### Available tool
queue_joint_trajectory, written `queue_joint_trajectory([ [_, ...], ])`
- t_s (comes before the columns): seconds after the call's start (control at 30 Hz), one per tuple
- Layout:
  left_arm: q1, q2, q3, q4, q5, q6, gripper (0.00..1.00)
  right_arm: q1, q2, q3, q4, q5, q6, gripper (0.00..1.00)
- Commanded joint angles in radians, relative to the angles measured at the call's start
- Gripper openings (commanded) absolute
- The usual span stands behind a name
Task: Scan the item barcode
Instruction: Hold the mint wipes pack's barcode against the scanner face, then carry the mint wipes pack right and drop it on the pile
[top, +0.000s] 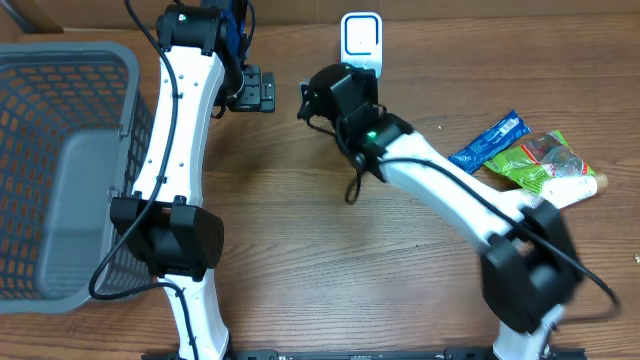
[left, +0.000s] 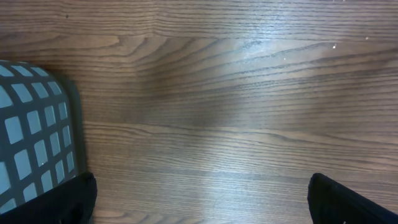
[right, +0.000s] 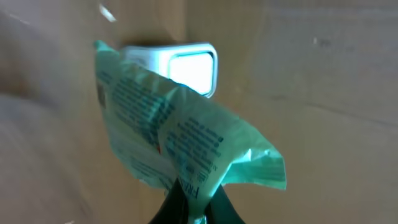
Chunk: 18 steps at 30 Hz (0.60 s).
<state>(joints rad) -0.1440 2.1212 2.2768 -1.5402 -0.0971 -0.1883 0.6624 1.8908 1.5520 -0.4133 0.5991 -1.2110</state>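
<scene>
I should next move my right gripper to the right in the overhead view and let go of the mint-green packet over the green bag (top: 524, 160), because the other items are there.
The item, a crinkled mint-green packet (right: 168, 124) with blue print, hangs from my right gripper (right: 193, 193), which is shut on its lower edge. Right behind the packet stands the white scanner (right: 186, 65), its window lit. From overhead the scanner (top: 360, 40) is at the back centre, with my right gripper (top: 335, 90) just in front of it; the packet is hidden under the wrist there. My left gripper (top: 252, 90) sits at the back, left of the scanner. In its wrist view the left gripper (left: 199, 199) is open wide over bare wood, nothing between its fingers (left: 348, 202).
A grey mesh basket (top: 60, 170) fills the left side; its corner (left: 31, 137) shows beside my left finger. At the right lie a blue packet (top: 490, 143), a green bag (top: 540, 160) and a white tube (top: 575, 188).
</scene>
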Motion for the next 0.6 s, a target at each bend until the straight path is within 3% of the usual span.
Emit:
queue_joint_trajectory([
  [0.0, -0.006, 0.005, -0.003, 0.002, 0.005, -0.018, 1.00, -0.026, -0.127, 0.020, -0.093, -0.228, 0.307, 0.04],
  [0.17, -0.006, 0.005, -0.003, 0.002, 0.005, -0.018, 1.00, -0.125, -0.225, 0.020, -0.227, -0.294, 0.764, 0.04],
  [0.37, -0.006, 0.005, -0.003, 0.002, 0.005, -0.018, 1.00, -0.344, -0.244, 0.020, -0.481, -0.295, 1.283, 0.04],
  [0.57, -0.006, 0.005, -0.003, 0.002, 0.005, -0.018, 1.00, -0.594, -0.238, 0.018, -0.684, -0.294, 1.652, 0.04],
])
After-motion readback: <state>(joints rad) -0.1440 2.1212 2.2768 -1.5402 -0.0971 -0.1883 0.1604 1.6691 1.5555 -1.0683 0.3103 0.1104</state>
